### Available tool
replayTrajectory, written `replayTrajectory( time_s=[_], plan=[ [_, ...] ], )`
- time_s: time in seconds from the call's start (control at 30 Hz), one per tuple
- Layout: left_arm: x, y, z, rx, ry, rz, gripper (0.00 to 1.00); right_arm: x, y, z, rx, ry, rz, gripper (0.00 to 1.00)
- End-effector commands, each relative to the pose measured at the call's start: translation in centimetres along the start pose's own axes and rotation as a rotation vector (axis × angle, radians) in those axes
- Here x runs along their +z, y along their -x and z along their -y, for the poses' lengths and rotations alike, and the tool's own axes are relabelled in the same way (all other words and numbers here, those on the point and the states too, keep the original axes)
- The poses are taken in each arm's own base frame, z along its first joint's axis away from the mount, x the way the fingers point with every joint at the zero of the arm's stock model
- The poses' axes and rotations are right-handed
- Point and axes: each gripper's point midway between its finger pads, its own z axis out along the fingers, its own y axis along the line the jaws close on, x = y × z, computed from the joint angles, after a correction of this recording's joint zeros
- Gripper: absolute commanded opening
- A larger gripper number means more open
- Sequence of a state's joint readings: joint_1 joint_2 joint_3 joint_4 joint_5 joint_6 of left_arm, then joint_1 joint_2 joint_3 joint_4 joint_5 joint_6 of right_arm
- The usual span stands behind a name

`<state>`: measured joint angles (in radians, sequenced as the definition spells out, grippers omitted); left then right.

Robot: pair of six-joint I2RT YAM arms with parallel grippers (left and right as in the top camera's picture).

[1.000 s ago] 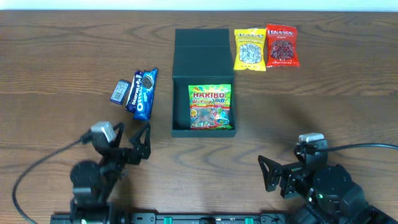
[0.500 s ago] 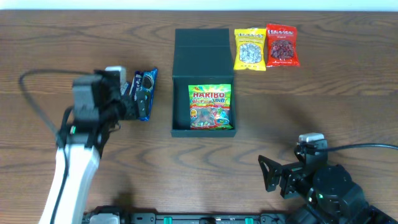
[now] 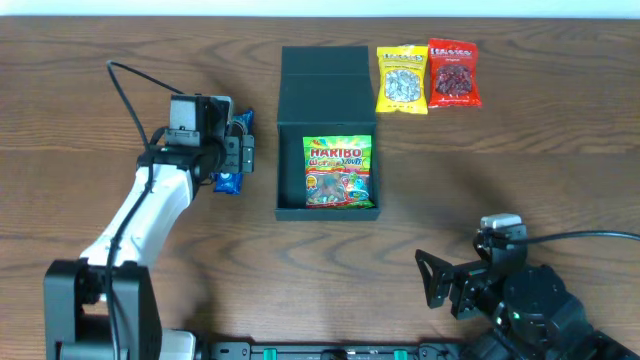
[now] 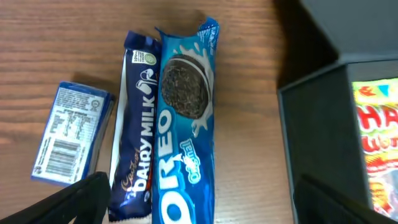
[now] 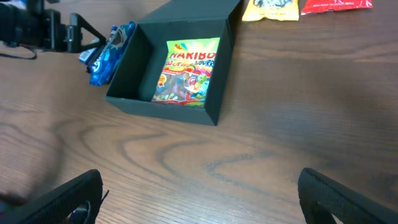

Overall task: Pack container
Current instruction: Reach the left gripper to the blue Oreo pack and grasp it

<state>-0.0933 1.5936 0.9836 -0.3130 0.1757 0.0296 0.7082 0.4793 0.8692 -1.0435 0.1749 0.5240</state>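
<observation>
The open fingers of my left gripper go down astride the Oreo packet's lettered part next and close, since the packet lies below it, between those fingers.
The dark teal-black container stands open at the table's middle with its flap lid lying back; it also shows in the right wrist view and at the right of the left wrist view. A Haribo bag lies inside it. My left gripper is open just above the blue Oreo packet, with a Dairy Milk bar and a small blue box to its left. My right gripper is open and empty near the front right.
A yellow snack bag and a red snack bag lie to the right of the lid at the back. The left arm reaches across the left part of the table.
My left arm has swung from the front left up to the Oreo packet beside the container. The right arm has not moved.
</observation>
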Motion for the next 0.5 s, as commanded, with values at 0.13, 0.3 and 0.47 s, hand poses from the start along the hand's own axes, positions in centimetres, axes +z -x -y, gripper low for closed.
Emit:
replayTrajectory(
  time_s=[0.13, 0.3, 0.47],
  plan=[
    [1.8, -0.8, -0.1, 0.008, -0.01, -0.052, 0.95, -0.3, 0.2, -0.1, 0.012, 0.002, 0.01, 0.99],
    [3.2, -1.8, 0.0, 0.004, -0.024, -0.091, 1.0, -0.3, 0.2, -0.1, 0.012, 0.002, 0.01, 0.99],
    [4.5, -2.6, -0.1, -0.002, -0.032, -0.12, 0.86, -0.3, 0.2, -0.1, 0.012, 0.002, 0.01, 0.99]
  ],
)
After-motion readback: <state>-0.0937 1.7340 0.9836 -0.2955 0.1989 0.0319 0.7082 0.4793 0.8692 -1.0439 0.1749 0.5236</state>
